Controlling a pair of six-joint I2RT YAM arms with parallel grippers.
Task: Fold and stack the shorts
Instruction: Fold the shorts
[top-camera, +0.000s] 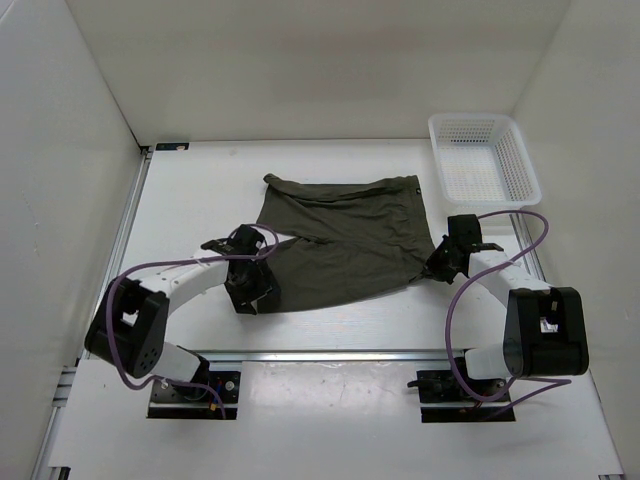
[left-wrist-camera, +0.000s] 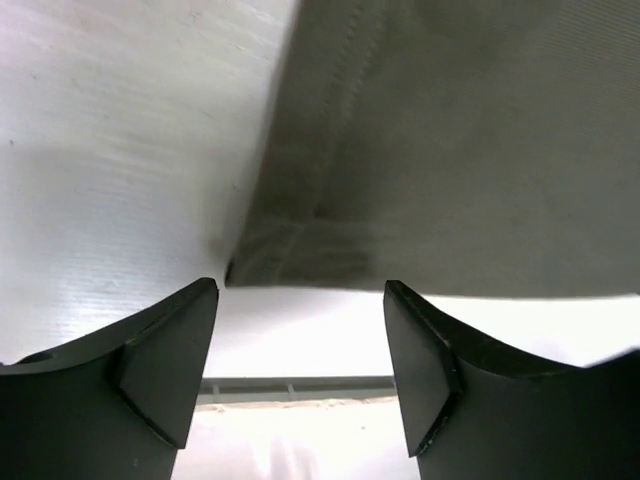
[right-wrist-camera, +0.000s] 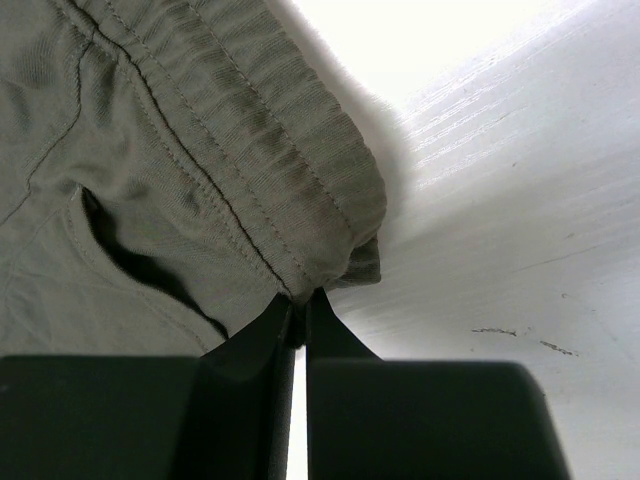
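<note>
I should lower my left gripper with its fingers open onto the near hem corner of the shorts next and close, because that fabric is still just beyond its fingers.
The dark olive-green shorts (top-camera: 340, 235) lie spread flat in the middle of the white table, waistband toward the right. My left gripper (top-camera: 252, 298) sits at their near left leg corner, jaws open. In the left wrist view the hem corner of the shorts (left-wrist-camera: 300, 245) lies just beyond the gripper (left-wrist-camera: 301, 290), with only bare table between the fingers (left-wrist-camera: 165, 360). My right gripper (top-camera: 432, 272) is at the near right corner. In the right wrist view that gripper (right-wrist-camera: 300, 298) is shut on the ribbed waistband corner of the shorts (right-wrist-camera: 250, 150), pinching the fabric at its tips.
A white plastic basket (top-camera: 524, 170) stands at the far right corner of the table. White walls close in the left, right and back sides. An aluminium rail (top-camera: 330, 355) runs along the near edge in front of both arm bases.
</note>
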